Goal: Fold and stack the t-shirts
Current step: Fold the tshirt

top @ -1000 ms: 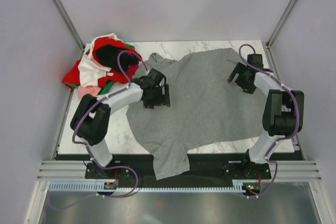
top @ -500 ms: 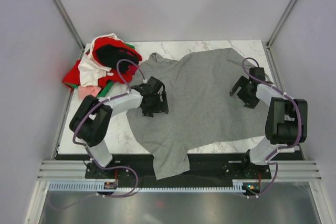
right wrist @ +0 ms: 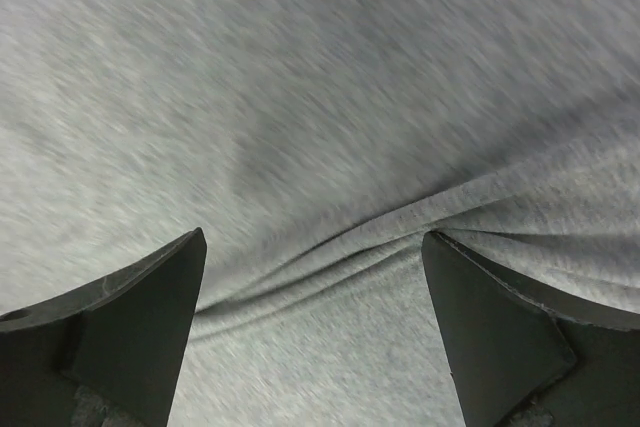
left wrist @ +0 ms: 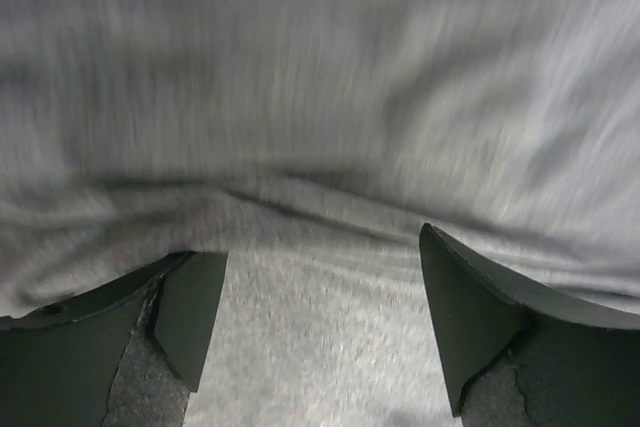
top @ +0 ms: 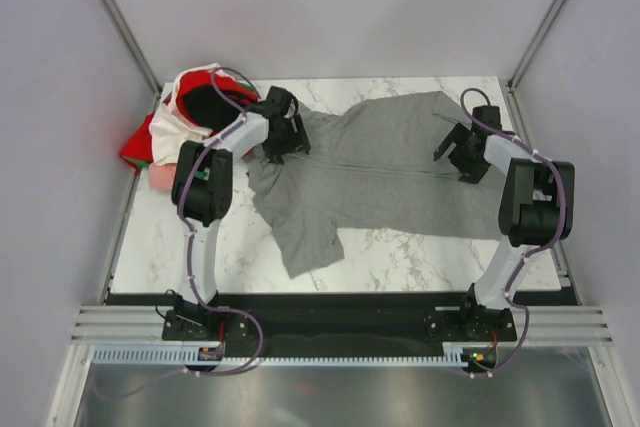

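The grey sleeve sticks out toward the front, so I will raise my left gripper, pull it back and lower it to close on the sleeve's near corner point(top: 292, 271).
The large heather-grey t-shirt point(top: 390, 167) lies spread across the back half of the marble table point(top: 420, 262), with one sleeve point(top: 310, 242) pointing toward the front. My left gripper point(top: 288, 139) rests on its left edge near the collar, jaws wide apart, grey cloth point(left wrist: 320, 97) under and between the fingers. My right gripper point(top: 457, 152) rests on the shirt's right part, also open, with a ridge of cloth point(right wrist: 330, 237) bunched between its fingers. In the wrist views the left gripper point(left wrist: 312, 247) and the right gripper point(right wrist: 314, 237) show only grey cloth.
A heap of other t-shirts sits at the back left corner: red point(top: 215, 80), white point(top: 170, 132), black point(top: 205, 107) and a bit of pink point(top: 160, 178). It is just left of my left gripper. Grey walls and metal posts point(top: 118, 17) enclose the table.
My left gripper moved toward the back and the grey t-shirt slid with it. Its sleeve, which hung over the front edge, now lies on the table. The shirt is more bunched lengthwise.
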Available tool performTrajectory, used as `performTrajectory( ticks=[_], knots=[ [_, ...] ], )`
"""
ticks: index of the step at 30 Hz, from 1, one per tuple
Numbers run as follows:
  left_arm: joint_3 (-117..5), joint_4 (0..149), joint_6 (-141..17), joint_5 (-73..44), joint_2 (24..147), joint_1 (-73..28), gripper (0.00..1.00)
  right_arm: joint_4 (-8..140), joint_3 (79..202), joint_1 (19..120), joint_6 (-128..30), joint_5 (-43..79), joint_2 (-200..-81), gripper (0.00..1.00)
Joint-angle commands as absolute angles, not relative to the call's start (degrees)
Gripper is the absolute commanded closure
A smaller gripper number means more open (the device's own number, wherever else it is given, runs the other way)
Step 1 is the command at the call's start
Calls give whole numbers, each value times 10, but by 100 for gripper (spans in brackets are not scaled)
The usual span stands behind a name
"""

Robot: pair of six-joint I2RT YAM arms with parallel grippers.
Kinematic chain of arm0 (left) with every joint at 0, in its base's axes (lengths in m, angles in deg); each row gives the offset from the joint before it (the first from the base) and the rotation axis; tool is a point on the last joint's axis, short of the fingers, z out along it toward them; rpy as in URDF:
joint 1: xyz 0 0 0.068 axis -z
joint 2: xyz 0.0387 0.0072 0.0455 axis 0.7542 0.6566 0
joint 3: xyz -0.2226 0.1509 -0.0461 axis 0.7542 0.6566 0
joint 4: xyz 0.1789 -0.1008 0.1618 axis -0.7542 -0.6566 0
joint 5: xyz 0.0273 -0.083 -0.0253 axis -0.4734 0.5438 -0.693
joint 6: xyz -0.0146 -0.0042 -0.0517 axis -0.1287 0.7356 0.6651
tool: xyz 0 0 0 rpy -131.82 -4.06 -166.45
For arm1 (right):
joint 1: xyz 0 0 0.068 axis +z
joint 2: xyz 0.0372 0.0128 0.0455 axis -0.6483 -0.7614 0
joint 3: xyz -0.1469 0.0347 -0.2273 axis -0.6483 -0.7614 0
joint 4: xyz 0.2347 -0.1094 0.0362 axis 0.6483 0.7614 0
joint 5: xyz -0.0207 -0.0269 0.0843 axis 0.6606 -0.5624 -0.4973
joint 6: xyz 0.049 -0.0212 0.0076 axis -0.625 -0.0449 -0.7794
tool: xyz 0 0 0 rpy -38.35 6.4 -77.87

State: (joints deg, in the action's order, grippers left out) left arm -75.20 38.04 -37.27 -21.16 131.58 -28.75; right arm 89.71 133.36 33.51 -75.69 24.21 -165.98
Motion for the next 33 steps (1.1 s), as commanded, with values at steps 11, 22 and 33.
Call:
performTrajectory(
  ticks=[11, 22, 33],
  knots=[
    [-1108, 166, -450, -210, 1460, -350, 15, 979, 1539, 377, -740, 192, -1781, 2],
    [-912, 173, -432, -243, 1093, -335, 11, 1048, 1525, 396, -693, 339, -1529, 2],
    [-395, 333, -363, -182, 766, -336, 17, 989, 1100, 102, -783, 193, -1303, 2]
  ],
)
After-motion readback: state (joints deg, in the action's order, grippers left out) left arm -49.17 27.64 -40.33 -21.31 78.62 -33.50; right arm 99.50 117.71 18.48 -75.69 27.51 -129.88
